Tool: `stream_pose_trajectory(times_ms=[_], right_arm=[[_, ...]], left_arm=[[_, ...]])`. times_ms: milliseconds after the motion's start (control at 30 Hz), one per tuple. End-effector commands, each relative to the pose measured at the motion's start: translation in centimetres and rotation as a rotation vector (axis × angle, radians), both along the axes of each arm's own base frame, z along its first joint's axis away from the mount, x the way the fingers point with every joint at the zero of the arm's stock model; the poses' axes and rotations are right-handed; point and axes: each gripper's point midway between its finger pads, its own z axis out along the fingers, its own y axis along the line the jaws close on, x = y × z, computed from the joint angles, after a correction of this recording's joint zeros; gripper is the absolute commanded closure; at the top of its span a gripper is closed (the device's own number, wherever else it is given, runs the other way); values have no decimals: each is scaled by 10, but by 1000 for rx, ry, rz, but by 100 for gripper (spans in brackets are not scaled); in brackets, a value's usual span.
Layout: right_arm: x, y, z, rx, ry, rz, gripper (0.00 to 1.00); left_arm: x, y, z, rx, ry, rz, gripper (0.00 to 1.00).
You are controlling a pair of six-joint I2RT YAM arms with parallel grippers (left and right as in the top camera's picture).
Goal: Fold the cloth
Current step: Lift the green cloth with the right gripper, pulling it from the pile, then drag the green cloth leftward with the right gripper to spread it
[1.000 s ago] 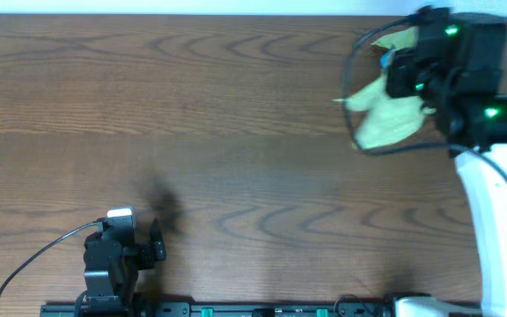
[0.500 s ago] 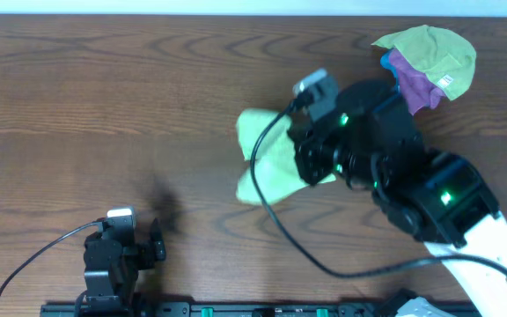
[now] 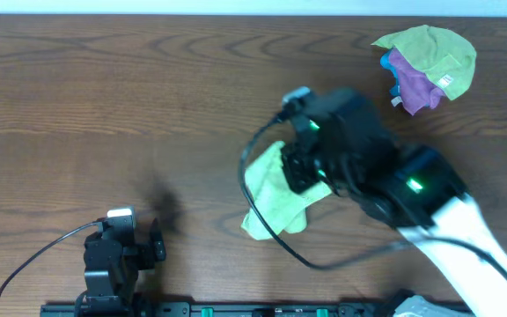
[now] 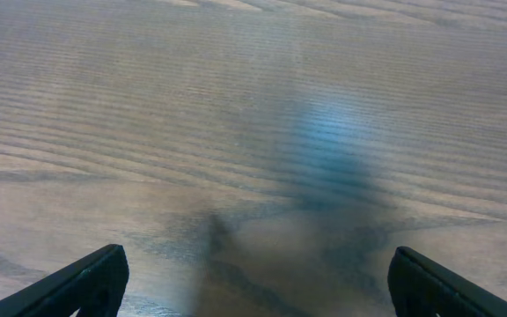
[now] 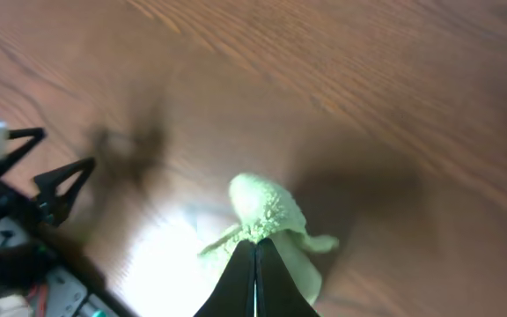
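Observation:
The cloth (image 3: 269,192) hangs bunched, so my right gripper should next carry it outward toward the pile and down onto the bare wood short of it.
A light green cloth (image 3: 269,192) hangs bunched from my right gripper (image 5: 255,243) over the middle of the table, partly hidden under the right arm. In the right wrist view the jaws are pinched shut on the cloth (image 5: 267,210), which dangles above the wood. My left gripper (image 4: 253,277) is open and empty, with only bare table between its fingers. It sits at the table's front left (image 3: 117,255), far from the cloth.
A pile of other cloths, green (image 3: 434,48) over purple (image 3: 412,84) with a bit of blue, lies at the far right corner. The right arm's cable (image 3: 262,229) loops near the held cloth.
My right gripper has carried the green cloth from the pile at the far right to the table's middle and a little nearer the front. The left arm has not moved.

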Motion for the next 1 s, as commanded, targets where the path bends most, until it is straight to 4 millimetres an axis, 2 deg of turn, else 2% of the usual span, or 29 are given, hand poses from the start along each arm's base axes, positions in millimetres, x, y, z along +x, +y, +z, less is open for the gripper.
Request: stream_pose_trajectory(times_ms=[0,33,100,167,267,300,367,400,433,467,500,600,700,833,967], right_arm=[[26,-3,-26,-133,-18,1,99],[34,-12,-32,-185,-31,-39,99],[51,-45,-35,-308,-73,-153,99],[69,-87,-28,-399,-124,-291,99],[97,-147,-20,-440,-151,-455,98],[104,-160,-20,-443,-152,-494,84],[119,-196,-19,-460,-158,-607,32],[124,-215,-20,-461,-153,-660,15],[124,-229,-20,-453,-142,-709,1],[122,-238,-20,-447,-130,-735,1],[119,-235,-22,-422,-109,-719,1],[105,-210,-30,-312,-25,-614,1],[85,-194,-53,-261,115,-543,1],[66,-209,-100,-283,261,-611,1],[52,-217,-145,-198,383,-656,1]], left_arm=[[-3,2,-10,17,28,-1,5],[-3,2,-10,17,28,-1,5],[-3,2,-10,17,28,-1,5],[-3,2,-10,17,28,-1,4],[-3,2,-10,17,28,-1,5],[-3,2,-10,17,28,-1,5],[-3,2,-10,17,28,-1,5],[-3,2,-10,17,28,-1,5],[-3,2,-10,17,28,-1,4],[-3,2,-10,17,28,-1,5],[-3,2,-10,17,28,-1,5],[-3,2,-10,17,28,-1,5],[-3,2,-10,17,28,-1,5],[-3,2,-10,17,28,-1,5],[-3,2,-10,17,28,-1,4]])
